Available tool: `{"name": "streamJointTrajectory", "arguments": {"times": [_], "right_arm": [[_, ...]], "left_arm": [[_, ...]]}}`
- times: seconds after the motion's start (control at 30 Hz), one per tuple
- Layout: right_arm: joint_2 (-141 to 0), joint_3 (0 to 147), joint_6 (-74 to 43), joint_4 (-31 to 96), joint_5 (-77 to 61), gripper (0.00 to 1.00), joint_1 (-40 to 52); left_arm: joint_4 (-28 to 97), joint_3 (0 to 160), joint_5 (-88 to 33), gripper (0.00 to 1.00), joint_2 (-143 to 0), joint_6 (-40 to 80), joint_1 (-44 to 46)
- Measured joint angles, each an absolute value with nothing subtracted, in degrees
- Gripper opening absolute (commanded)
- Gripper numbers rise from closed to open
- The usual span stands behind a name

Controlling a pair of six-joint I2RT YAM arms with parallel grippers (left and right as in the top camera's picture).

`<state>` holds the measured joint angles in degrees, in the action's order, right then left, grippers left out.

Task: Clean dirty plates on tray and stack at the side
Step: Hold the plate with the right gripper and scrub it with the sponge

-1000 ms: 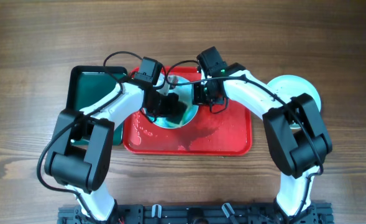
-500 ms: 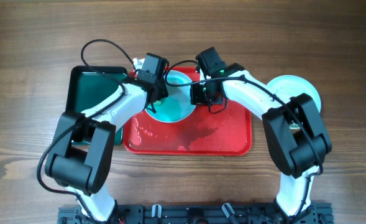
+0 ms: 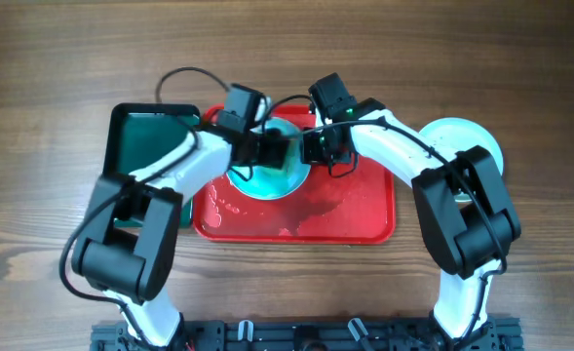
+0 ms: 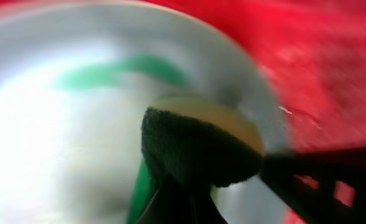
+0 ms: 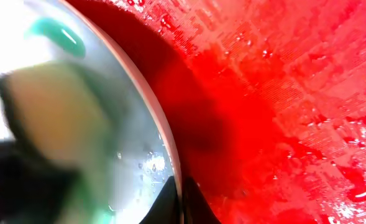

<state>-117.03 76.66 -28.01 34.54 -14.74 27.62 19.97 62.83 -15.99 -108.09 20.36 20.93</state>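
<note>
The red tray's bare part is empty. My right gripper should move up with a tilt, then down to the right in the overhead view, and release the plate there.
A pale aqua plate lies on the wet red tray, at its far left part. It carries a green smear, which also shows in the right wrist view. My left gripper is shut on a dark green and yellow sponge pressed on the plate's face. My right gripper is shut on the plate's right rim. Another pale plate lies on the table to the right of the tray.
A narrower dark green tray stands to the left of the red tray. Both arms cross over the far half of the red tray. Wooden table surrounds the trays.
My left gripper moved the sponge across the plate, out to the left rim and back towards the middle. My right gripper stayed on the rim.
</note>
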Motion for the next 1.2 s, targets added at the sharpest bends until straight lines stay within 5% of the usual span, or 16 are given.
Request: {"name": "streamJointTrajectory", "arguments": {"times": [0.27, 0.37, 0.47, 0.63, 0.9, 1.13, 1.2], "right_arm": [[-117.0, 76.7, -27.8, 34.1, -15.7, 0.05, 28.4], [-117.0, 76.6, -27.1, 34.8, -15.7, 0.04, 28.4], [-117.0, 76.6, -26.7, 34.8, -15.6, 0.04, 28.2], [-117.0, 76.6, -26.8, 34.7, -15.6, 0.04, 28.2], [-117.0, 76.6, -26.8, 34.7, -15.4, 0.04, 28.2], [-117.2, 76.6, -28.9, 34.6, -15.4, 0.13, 28.2], [-117.2, 76.6, -30.0, 34.7, -15.4, 0.04, 28.2]], "left_arm": [[31.2, 63.1, 0.1, 0.04, -105.1, 27.4, 15.7], [36.4, 63.4, -4.8, 0.04, -104.8, 24.1, 16.6], [39.6, 62.9, -23.5, 0.04, -104.9, 13.8, 18.9], [29.8, 62.5, -34.3, 0.04, -105.0, 10.2, 20.7], [23.3, 62.6, -6.5, 0.04, -105.0, 25.9, 17.4], [41.7, 72.5, -0.3, 0.04, -96.5, 27.9, 14.6], [42.1, 74.6, 0.2, 0.04, -92.1, 27.8, 14.1]]}}
